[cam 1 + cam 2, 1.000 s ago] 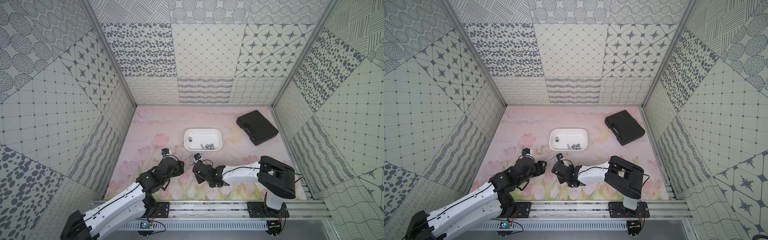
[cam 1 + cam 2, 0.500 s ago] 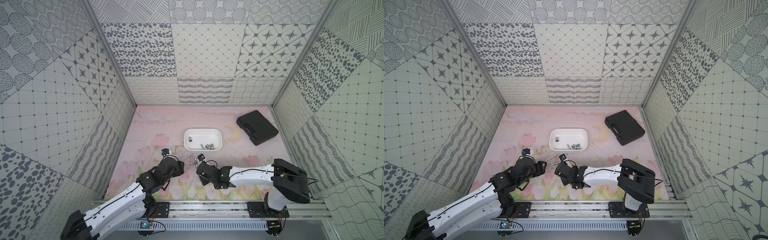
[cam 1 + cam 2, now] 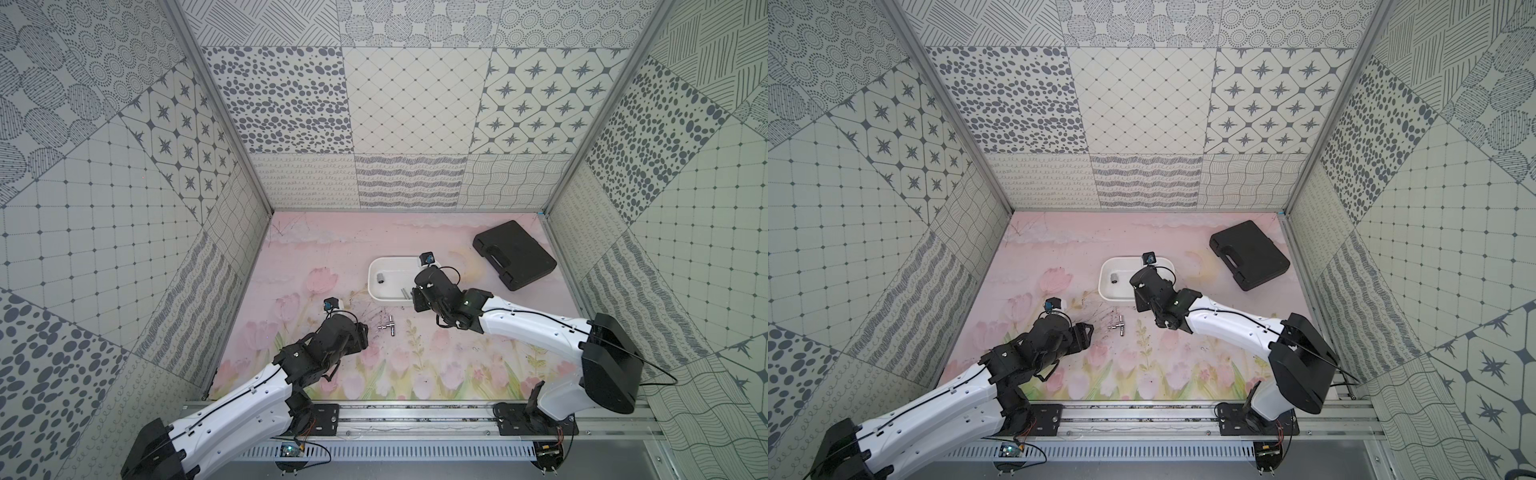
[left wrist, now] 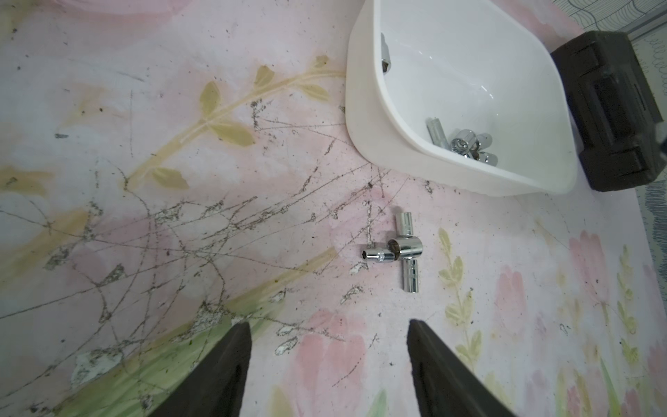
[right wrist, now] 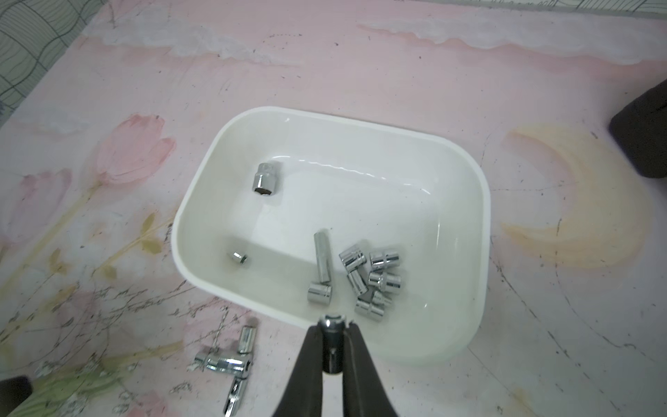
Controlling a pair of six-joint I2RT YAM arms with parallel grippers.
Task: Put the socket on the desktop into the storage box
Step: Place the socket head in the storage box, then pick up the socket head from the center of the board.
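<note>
The right gripper moves past the box's near rim and down over the sockets inside the box next. It frees the dark chrome socket, since those sockets lie outward of and below the gripper.
The white storage box (image 3: 395, 271) (image 5: 379, 209) stands mid-table with several chrome sockets (image 5: 375, 278) inside. My right gripper (image 5: 334, 325) (image 3: 417, 300) is shut on a dark chrome socket (image 5: 332, 346), which hangs over the box's near rim. A small cluster of sockets (image 3: 388, 328) (image 3: 1120, 328) (image 4: 404, 249) (image 5: 231, 361) lies on the pink mat in front of the box. My left gripper (image 4: 328, 325) (image 3: 361, 334) is open, low over the mat just left of that cluster, with nothing between its fingers.
A flat black case (image 3: 515, 255) (image 3: 1250, 255) (image 4: 613, 108) lies at the back right near the wall. Patterned walls close in the mat on three sides. The metal rail (image 3: 415, 415) with both arm bases runs along the front edge.
My right arm has lifted away from the socket cluster and swung back to the box's near rim, carrying the socket. The left arm has not moved.
</note>
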